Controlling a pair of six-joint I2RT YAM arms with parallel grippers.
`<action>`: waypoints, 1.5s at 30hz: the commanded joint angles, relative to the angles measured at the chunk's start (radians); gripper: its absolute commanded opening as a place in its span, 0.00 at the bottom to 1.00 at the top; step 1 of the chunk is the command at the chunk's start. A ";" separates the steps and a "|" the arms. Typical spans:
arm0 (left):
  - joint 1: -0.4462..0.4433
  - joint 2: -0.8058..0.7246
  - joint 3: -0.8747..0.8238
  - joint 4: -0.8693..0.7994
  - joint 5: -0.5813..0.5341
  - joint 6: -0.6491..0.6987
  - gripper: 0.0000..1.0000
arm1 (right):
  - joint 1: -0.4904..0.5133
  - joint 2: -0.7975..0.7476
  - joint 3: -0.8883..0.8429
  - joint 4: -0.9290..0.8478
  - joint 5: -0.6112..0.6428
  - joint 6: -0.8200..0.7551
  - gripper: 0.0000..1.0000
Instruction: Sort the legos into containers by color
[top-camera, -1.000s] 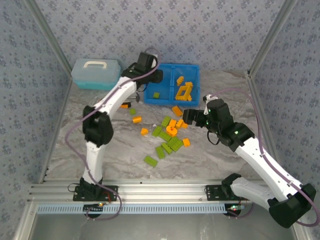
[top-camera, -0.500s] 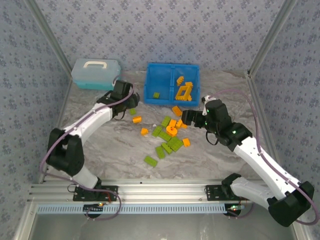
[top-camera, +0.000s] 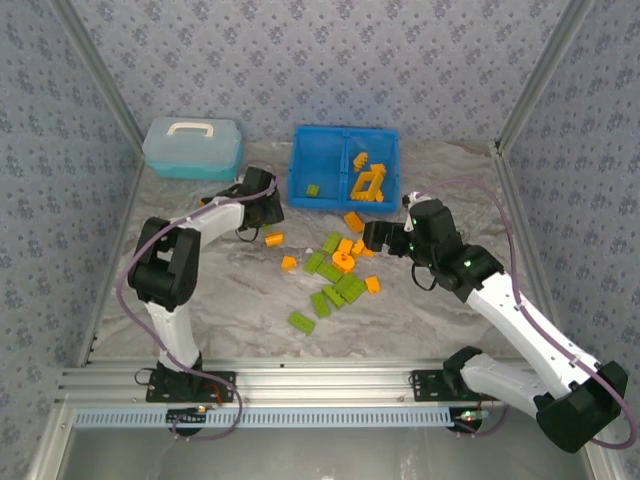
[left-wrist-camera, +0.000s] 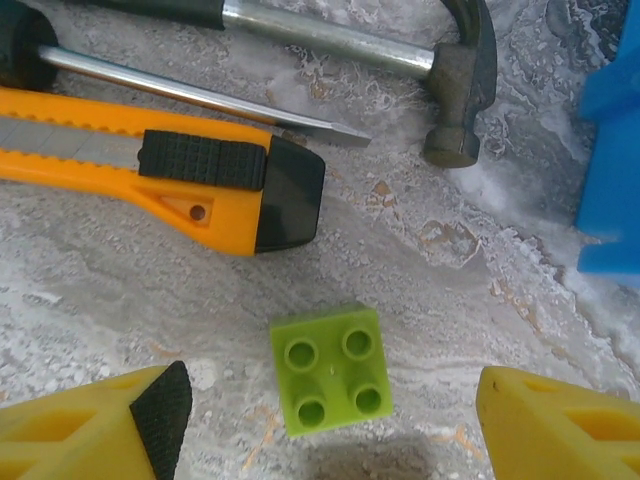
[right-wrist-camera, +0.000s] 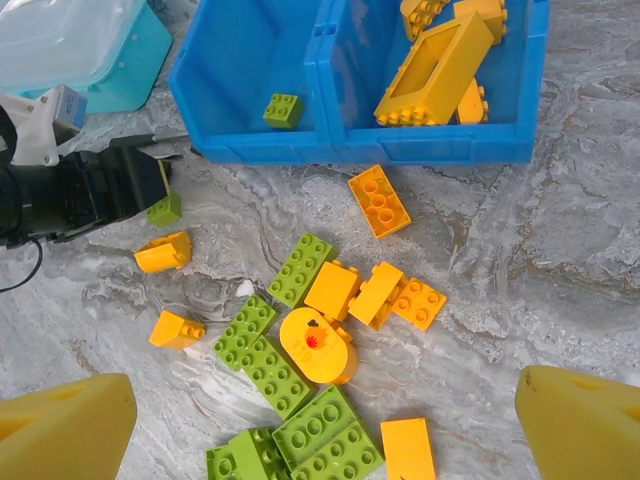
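Note:
The lime green brick (top-camera: 266, 228) (left-wrist-camera: 330, 370) is below, between my fingers, so my left gripper should next go down with its spread yellow fingers around the brick and close them.
My left gripper (left-wrist-camera: 335, 425) hangs open low over the table, with a small lime green brick (left-wrist-camera: 330, 370) lying between its yellow fingers (left-wrist-camera: 110, 425), untouched. From above, the left gripper (top-camera: 262, 203) sits just left of the blue bin (top-camera: 297, 165). The bin's left compartment holds one green brick (right-wrist-camera: 283, 109); the right one holds orange pieces, among them the open frame (right-wrist-camera: 432, 68). My right gripper (top-camera: 376, 237) is open above the loose pile of green and orange bricks, near the round orange piece (right-wrist-camera: 318, 345).
An orange-and-black utility knife (left-wrist-camera: 150, 165), a hammer (left-wrist-camera: 445, 75) and a metal shaft (left-wrist-camera: 200, 95) lie just beyond the left gripper. The pale teal lidded box (top-camera: 192, 147) stands at the back left. Patterned walls close in the table on three sides.
My left arm has swung from over the bin's left compartment down to the table left of the bin, over a green brick. The right arm has hardly moved.

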 joint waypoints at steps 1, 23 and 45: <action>0.004 0.048 0.055 -0.004 -0.002 0.010 0.76 | 0.003 -0.015 -0.002 -0.012 0.010 0.001 1.00; 0.005 0.063 0.005 -0.018 0.003 0.003 0.35 | 0.006 -0.013 0.007 -0.018 0.000 0.010 1.00; -0.128 -0.361 0.135 0.004 -0.030 0.128 0.23 | 0.008 -0.035 -0.004 0.021 0.032 0.027 1.00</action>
